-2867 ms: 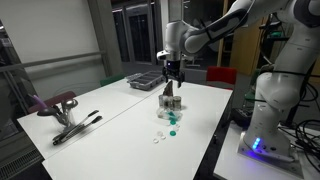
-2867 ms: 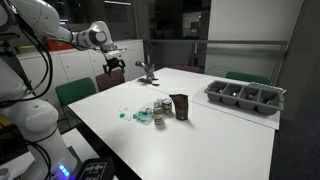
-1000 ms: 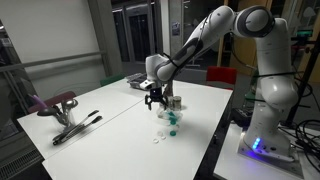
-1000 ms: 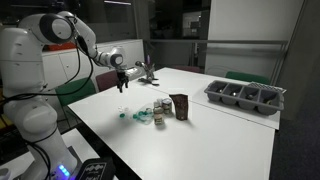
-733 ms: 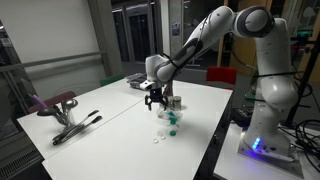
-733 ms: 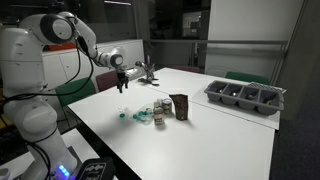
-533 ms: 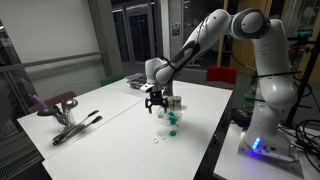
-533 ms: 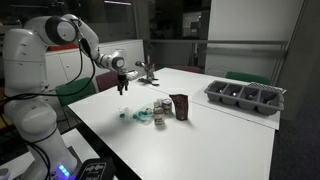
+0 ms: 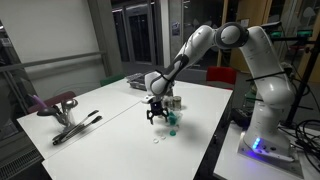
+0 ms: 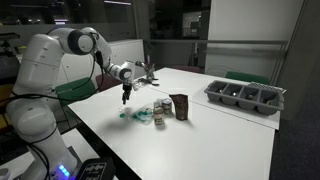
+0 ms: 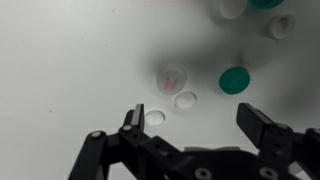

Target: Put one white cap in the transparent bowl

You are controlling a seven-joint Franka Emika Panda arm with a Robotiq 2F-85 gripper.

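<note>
I will next lower my gripper toward the white cap with the reddish mark [image 11: 171, 81], with my open fingers around its sides.
My gripper [image 11: 197, 125] is open and empty, hanging low over the white table. It also shows in both exterior views [image 9: 156, 113] [image 10: 124, 97]. Three white caps lie just ahead of the fingertips in the wrist view: one [image 11: 154, 118] beside the left finger [image 11: 132, 118], one [image 11: 186, 100] a little further off, and one [image 11: 172, 77] with a reddish mark. A teal cap [image 11: 234, 80] lies to their right. The transparent bowl [image 10: 147, 119] appears as a faint clear shape next to the teal caps. I cannot make the bowl out surely in the wrist view.
A large dark tray [image 10: 245, 97] stands at the far side of the table. More teal caps [image 9: 172, 128] and white caps [image 9: 160, 140] lie near the middle of the table. Black tongs [image 9: 75, 128] and a chair [image 9: 58, 103] are off to the side.
The arm has come down and slightly toward the caps. The gripper now hangs much closer to the table. It stays open and nothing has been picked up.
</note>
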